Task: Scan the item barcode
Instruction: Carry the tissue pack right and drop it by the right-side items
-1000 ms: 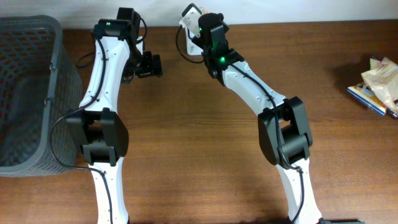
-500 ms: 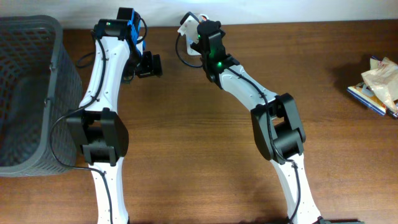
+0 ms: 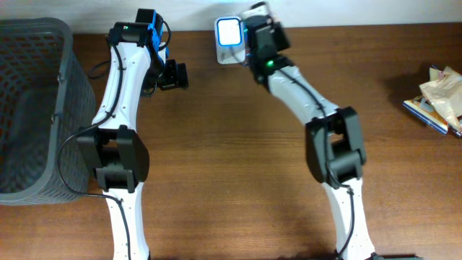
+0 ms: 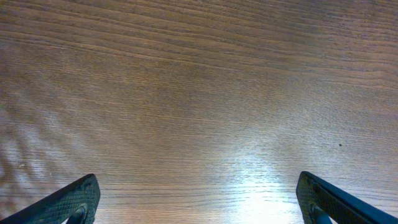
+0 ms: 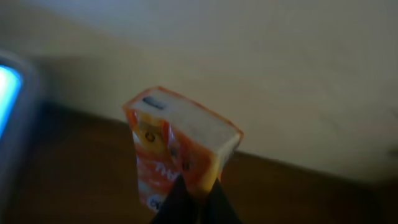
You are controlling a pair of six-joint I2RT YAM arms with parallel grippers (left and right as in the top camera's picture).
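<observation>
The wood by the loose snack packets lies to the right in the overhead view and down. My right gripper will swing that way and release the packet.
An orange and white packet (image 5: pixel 179 142), the item, stands up between the dark fingers of my right gripper (image 5: pixel 194 186), which is shut on its lower edge. From overhead that gripper (image 3: pixel 255 14) is at the table's back edge, just right of a small scanner (image 3: pixel 229 32) with a glowing blue-white screen. The scanner's blue glow (image 5: pixel 6 93) shows at the left edge of the right wrist view. I cannot make out a barcode. My left gripper (image 3: pixel 175 76) hangs open over bare wood, its fingertips (image 4: pixel 81 194) far apart with nothing between them.
A dark grey plastic basket (image 3: pixel 65 79) fills the left side of the table. Loose snack packets (image 3: pixel 439 95) lie at the far right edge. A pale wall runs behind the table's back edge.
The right wrist has swung to the right along the back edge with the packet. The scanner, half covered before, now shows a lit screen. The left arm has not moved.
</observation>
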